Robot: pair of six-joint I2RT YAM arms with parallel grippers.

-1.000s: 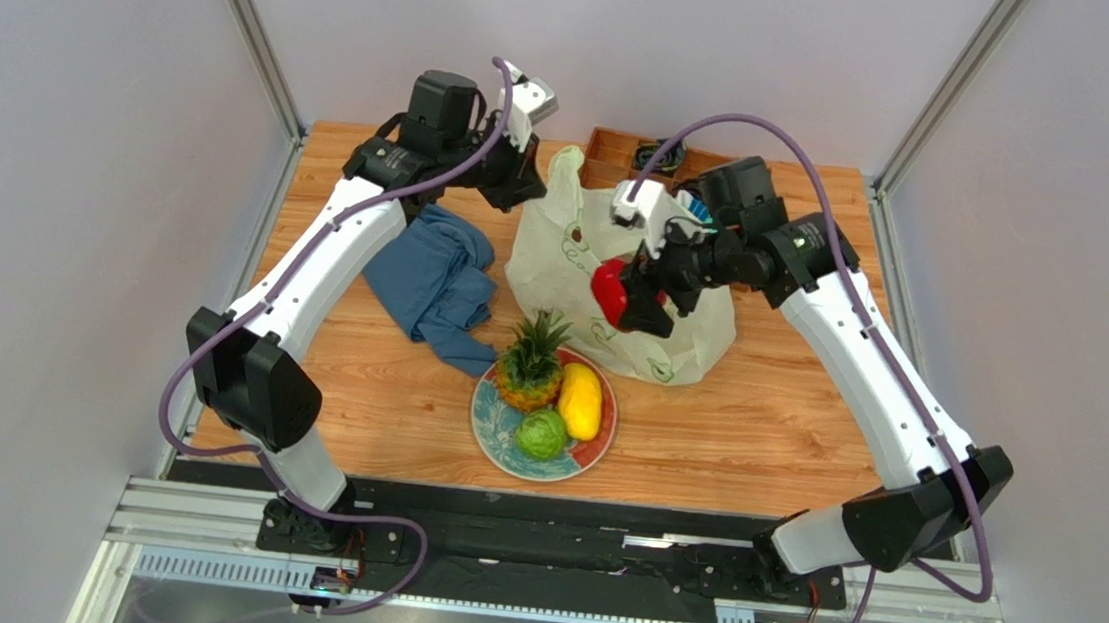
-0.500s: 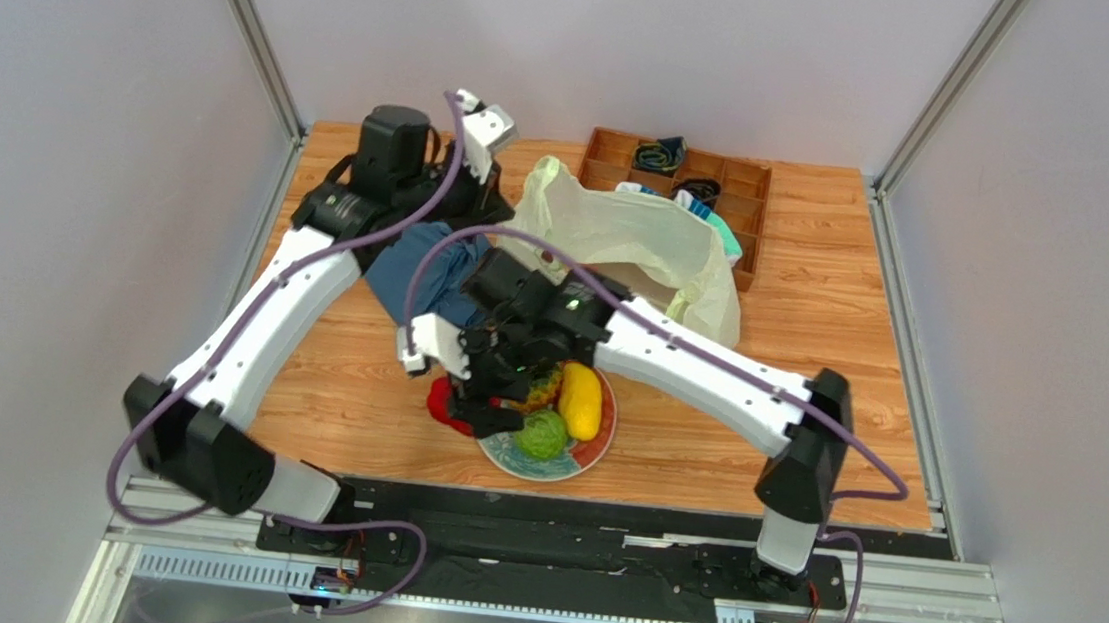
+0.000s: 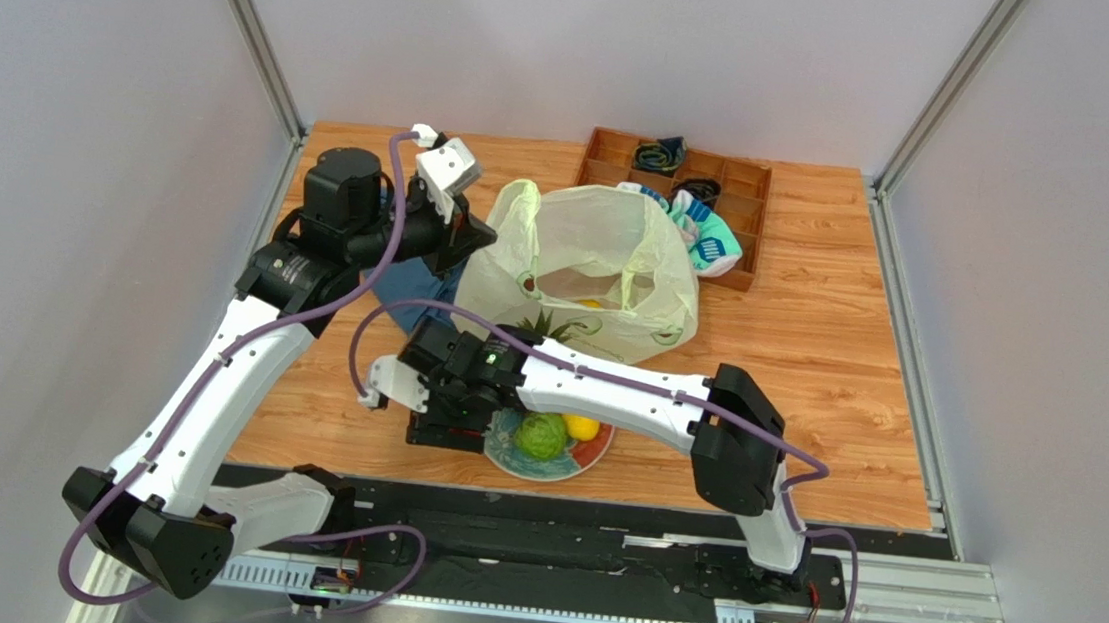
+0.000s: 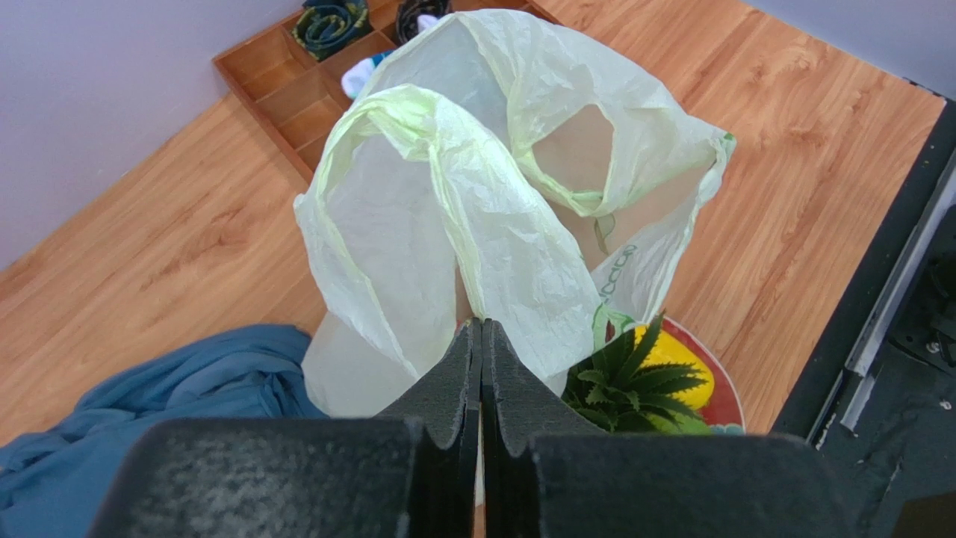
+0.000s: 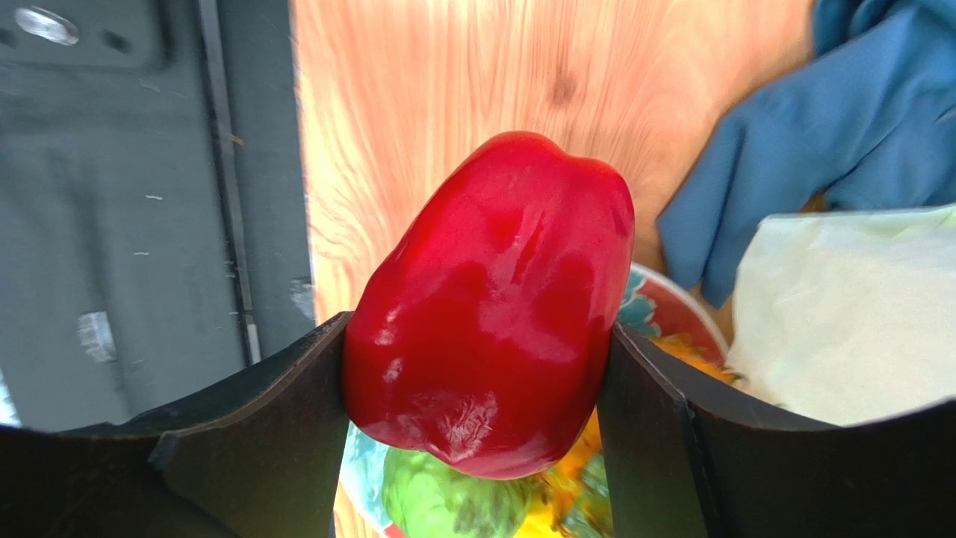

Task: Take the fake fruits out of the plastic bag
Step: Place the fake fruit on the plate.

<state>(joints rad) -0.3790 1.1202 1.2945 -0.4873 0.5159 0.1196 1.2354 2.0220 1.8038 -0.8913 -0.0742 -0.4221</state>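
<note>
The plate's side (image 3: 504, 428) beside the green bumpy fruit is still empty. My right gripper should come down onto that spot and let go of the red pepper there.
The pale yellow-green plastic bag (image 3: 595, 263) stands open behind the plate (image 3: 514, 463). My left gripper (image 3: 469, 237) is shut on the bag's left handle and holds it up; in the left wrist view the jaws (image 4: 480, 327) pinch the thin plastic (image 4: 494, 213). My right gripper (image 5: 477, 331) is shut on the red pepper (image 5: 494, 291), low over the plate's left edge (image 3: 443, 419). The green bumpy fruit (image 3: 542, 434), the yellow mango (image 3: 584, 427) and the pineapple's crown (image 3: 537, 325) are on the plate. The peach is not in view.
The blue cloth (image 3: 405, 287) lies left of the bag, under my left gripper. A wooden compartment tray (image 3: 745, 185) with socks (image 3: 711, 235) stands at the back right. The table's near edge and black rail (image 3: 573, 512) run just beyond the plate.
My right arm has swung from the bag to the plate's near left side, carrying the red pepper. My left gripper has drawn the bag's handle left and toward the plate; the bag now stands open.
</note>
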